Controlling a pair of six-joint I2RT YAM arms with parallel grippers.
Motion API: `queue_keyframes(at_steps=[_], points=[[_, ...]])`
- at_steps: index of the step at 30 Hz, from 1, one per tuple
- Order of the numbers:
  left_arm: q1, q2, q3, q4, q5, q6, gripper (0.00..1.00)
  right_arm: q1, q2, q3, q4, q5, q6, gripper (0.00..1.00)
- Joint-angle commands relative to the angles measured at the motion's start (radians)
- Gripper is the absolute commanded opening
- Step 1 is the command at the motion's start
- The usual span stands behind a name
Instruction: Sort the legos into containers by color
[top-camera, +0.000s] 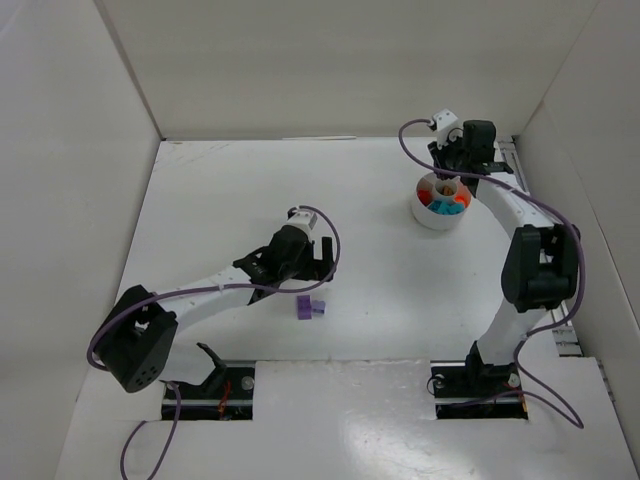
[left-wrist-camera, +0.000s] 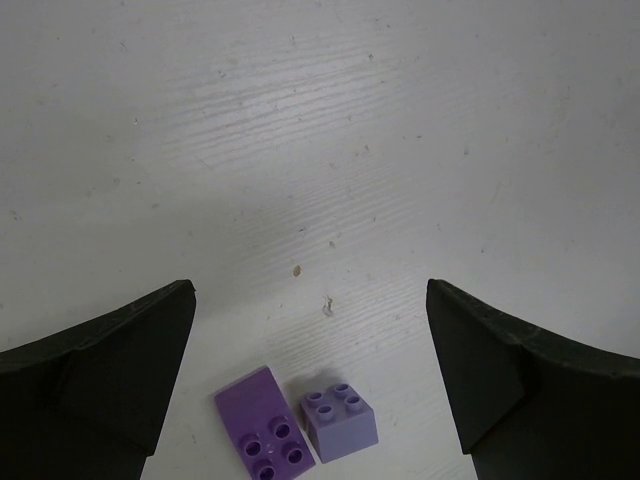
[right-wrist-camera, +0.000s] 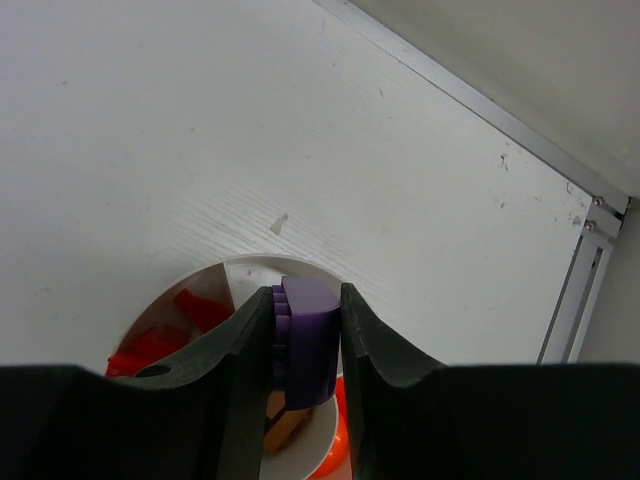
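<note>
The robot's right gripper should next come down over the dish's far wedge (top-camera: 435, 179) (right-wrist-camera: 262, 277) beside the red bricks, shifting a little toward the red, and let go of the brick, because that wedge is empty.
Two purple bricks lie side by side on the table: a darker flat one (left-wrist-camera: 258, 425) and a paler cube (left-wrist-camera: 340, 422), seen together from above (top-camera: 310, 308). My left gripper (left-wrist-camera: 310, 385) is open and empty, just above and beyond them. My right gripper (right-wrist-camera: 305, 335) is shut on a purple brick (right-wrist-camera: 310, 340) and holds it over the round white dish (top-camera: 440, 200). The dish rim (right-wrist-camera: 245, 268) shows below the fingers. Red bricks (right-wrist-camera: 170, 335) lie in its left wedge, orange ones (right-wrist-camera: 345, 440) in another, and teal bricks (top-camera: 450, 208) show from above.
White walls enclose the table on three sides. A metal rail (right-wrist-camera: 575, 290) runs along the table's right edge, close to the dish. The left arm (top-camera: 215, 290) stretches across the left middle of the table.
</note>
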Motion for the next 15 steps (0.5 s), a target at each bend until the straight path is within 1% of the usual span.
queue_keyframes(at_steps=[1, 13, 15], points=[[-0.001, -0.012, 0.035, -0.014, 0.011, -0.009, 1.00, 0.003, 0.011, 0.047, 0.014, 0.025, -0.027, 0.00], [0.008, 0.007, 0.035, -0.043, 0.011, -0.027, 1.00, 0.003, 0.066, 0.027, 0.033, -0.015, -0.037, 0.00], [0.008, 0.007, 0.035, -0.052, 0.011, -0.027, 1.00, 0.003, 0.066, 0.027, 0.033, -0.005, -0.037, 0.05]])
